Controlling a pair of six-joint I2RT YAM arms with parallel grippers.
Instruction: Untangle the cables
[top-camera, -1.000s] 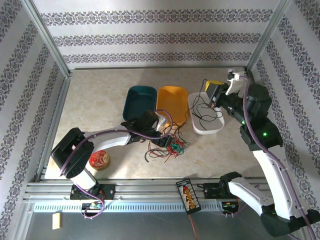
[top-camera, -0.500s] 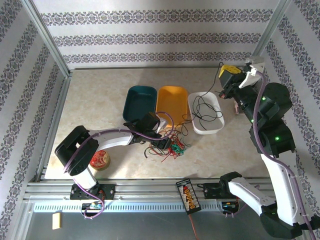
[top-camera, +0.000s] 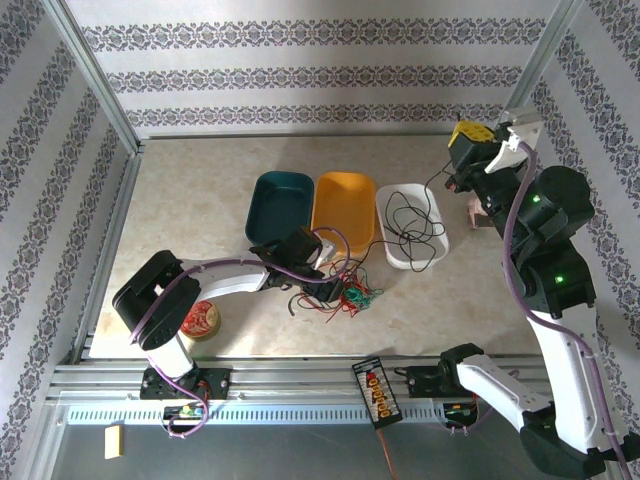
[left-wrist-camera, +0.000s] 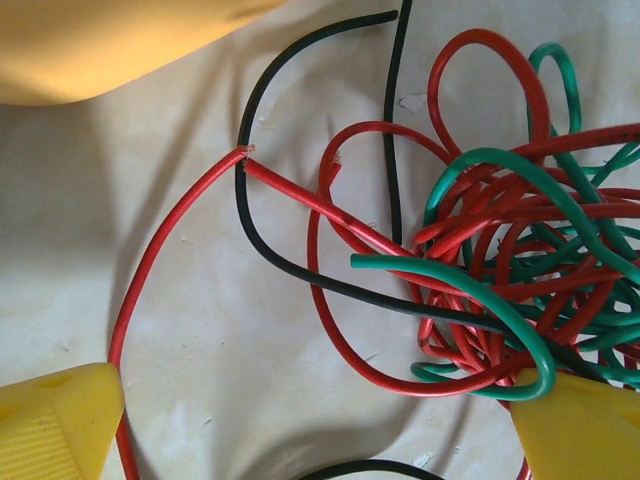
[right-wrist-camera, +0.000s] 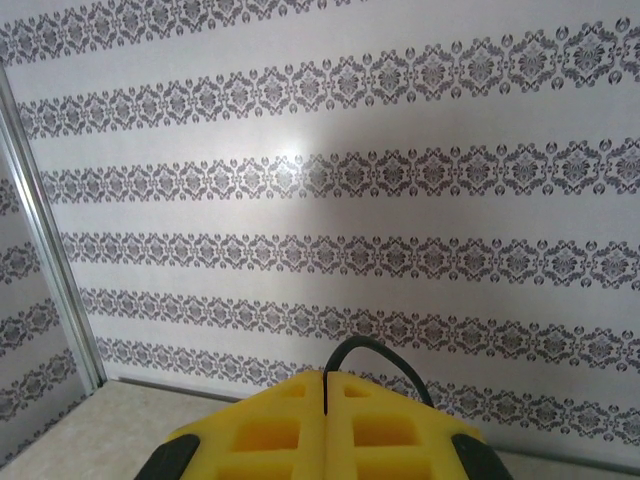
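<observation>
The cable with the black loops in the white tray still runs into the knot, so my left gripper should move up off the tangle and across to those loops next.
A tangle of red, green and black cables lies on the table in front of the orange tray. My left gripper hovers low at the tangle's left edge, open. In the left wrist view its yellow fingertips straddle a red loop, with the knot to the right. My right gripper is raised high at the back right, shut on a black cable. That cable trails down into the white tray.
A teal tray stands left of the orange one. A round red tin sits by the left arm's base. The black connector board lies on the front rail. Walls enclose the back and both sides.
The right arm rose and swung from over the white tray to the back right, drawing the black cable up with it. The left gripper stayed by the tangle.
</observation>
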